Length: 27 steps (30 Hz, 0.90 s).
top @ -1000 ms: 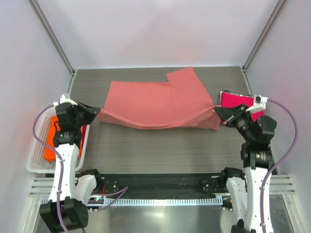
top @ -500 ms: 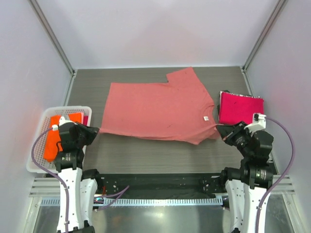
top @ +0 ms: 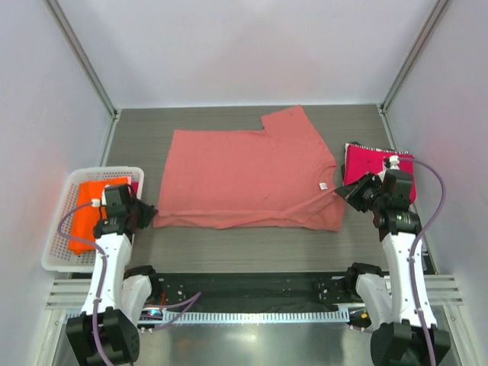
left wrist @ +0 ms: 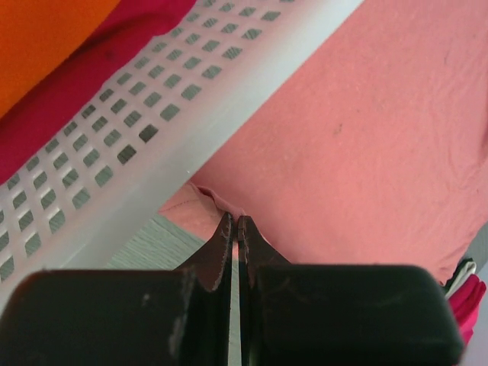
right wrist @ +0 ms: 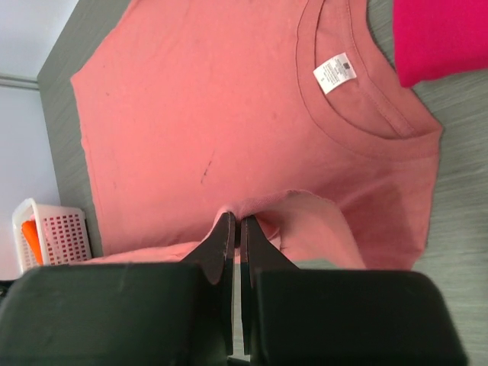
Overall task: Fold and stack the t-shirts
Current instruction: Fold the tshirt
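Note:
The t-shirt's near edge is folded over only narrowly, so my right gripper needs to carry the pinched cloth outward next, past the white label, toward the collar's far side (top: 332, 163) (right wrist: 332, 9).
The salmon-pink t-shirt (top: 244, 179) lies spread on the table, its near edge folded over. My left gripper (top: 149, 215) is shut on its near left corner (left wrist: 221, 206), beside the basket. My right gripper (top: 345, 191) is shut on a pinch of its cloth (right wrist: 263, 206) at the right edge, near the collar with a white label (right wrist: 335, 72). A folded magenta t-shirt (top: 377, 166) lies at the right; it also shows in the right wrist view (right wrist: 442, 34). An orange t-shirt (top: 95, 210) lies in the basket over magenta cloth (left wrist: 84, 84).
The white lattice basket (top: 57, 244) stands at the table's left edge; its rim (left wrist: 229, 114) runs right beside my left gripper. Enclosure walls and metal posts stand on the left, right and far side.
Both grippers have drawn the shirt's near edge toward the front and down onto the table. The left arm dropped beside the basket; the sagging shirt now lies flat.

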Motion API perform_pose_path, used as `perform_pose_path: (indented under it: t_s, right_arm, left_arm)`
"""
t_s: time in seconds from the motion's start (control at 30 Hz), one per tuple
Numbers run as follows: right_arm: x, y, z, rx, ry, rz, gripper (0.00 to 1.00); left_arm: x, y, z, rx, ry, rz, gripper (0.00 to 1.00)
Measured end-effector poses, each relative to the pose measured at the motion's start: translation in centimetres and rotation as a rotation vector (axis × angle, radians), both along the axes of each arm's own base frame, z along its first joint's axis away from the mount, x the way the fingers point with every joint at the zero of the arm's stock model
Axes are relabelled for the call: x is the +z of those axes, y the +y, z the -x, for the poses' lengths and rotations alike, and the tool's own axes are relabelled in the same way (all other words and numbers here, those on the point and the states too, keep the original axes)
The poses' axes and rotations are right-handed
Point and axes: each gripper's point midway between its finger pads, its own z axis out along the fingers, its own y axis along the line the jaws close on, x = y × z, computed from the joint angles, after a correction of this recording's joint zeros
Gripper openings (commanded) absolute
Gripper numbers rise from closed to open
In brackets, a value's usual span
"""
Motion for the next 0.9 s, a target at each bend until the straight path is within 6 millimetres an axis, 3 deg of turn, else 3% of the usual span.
perform_pose_path:
  t_s: [0.13,0.27,0.4,0.57,0.9]
  right_arm:
    - [-0.7,-0.4,-2.0,0.001,0.035,-0.008,0.01]
    - [0.3,-0.4,-4.6,0.014,0.032,-0.002,0.01]
    - [1.4,0.4,-7.2,0.045,0.016,0.016,0.01]
    - [1.1,1.3,-9.9,0.067,0.038,0.038,0.01]
    - [-0.3,0.7,-12.4,0.051,0.084,0.093,0.01]
  left_arm:
    - [-0.2,0.4,-0.9,0.009,0.008,-0.009,0.0]
    - [-0.2,1.0,-1.7,0.024,0.007,-0.028,0.0]
    - [-0.4,1.3,-2.7,0.029,0.005,-0.033,0.0]
    - [-0.6,1.5,-4.1,0.039,0.01,-0.021,0.0]
    - [1.2,0.2,-7.4,0.012,-0.036,-0.043,0.0]
